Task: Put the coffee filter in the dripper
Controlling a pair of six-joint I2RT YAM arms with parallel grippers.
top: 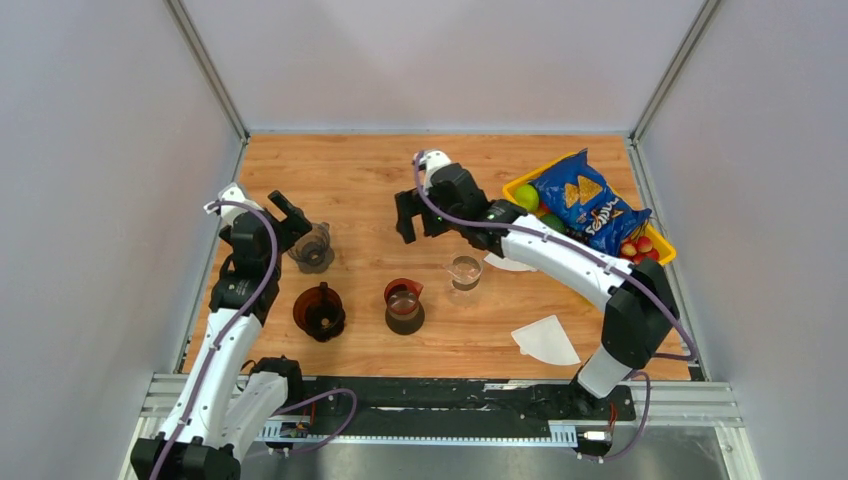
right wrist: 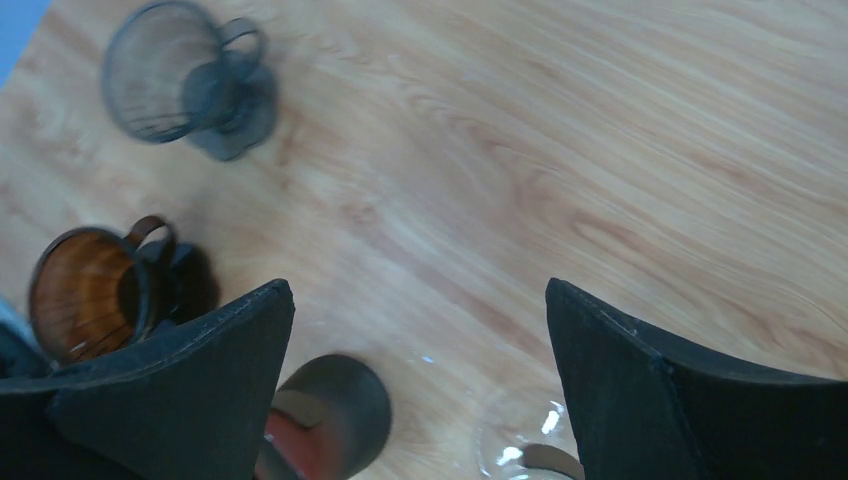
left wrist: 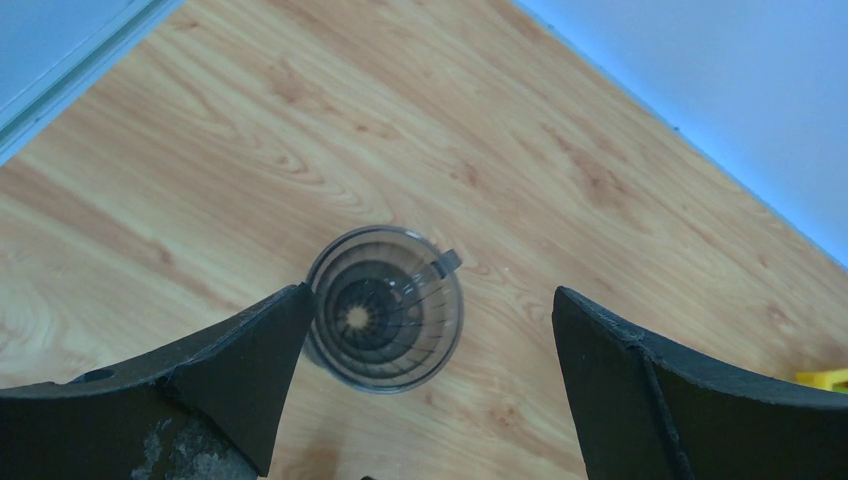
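Observation:
My right gripper moves back and down past the red jug next, then reaches the brown dripper's rim (top: 322,292) (right wrist: 132,254) beside its handle, where the rim stands uncovered.
A white fan-shaped coffee filter (top: 546,340) lies flat near the front right of the table. A second white filter (top: 507,264) peeks out from under the right arm. Two drippers stand on the wood, grey (top: 312,247) (left wrist: 385,305) (right wrist: 185,75) and brown, and two jugs, red (top: 404,305) (right wrist: 330,415) and clear glass (top: 464,272) (right wrist: 525,445). My left gripper (top: 297,225) (left wrist: 425,340) hovers open above the grey dripper, which sits close to its left finger. My right gripper (top: 420,217) (right wrist: 420,340) hangs open and empty above the table, behind the red and glass jugs.
A yellow tray (top: 520,183) at the back right holds a blue chips bag (top: 590,205) and small fruit (top: 527,197). White walls enclose the table on three sides. The right arm stretches diagonally over the table's right half.

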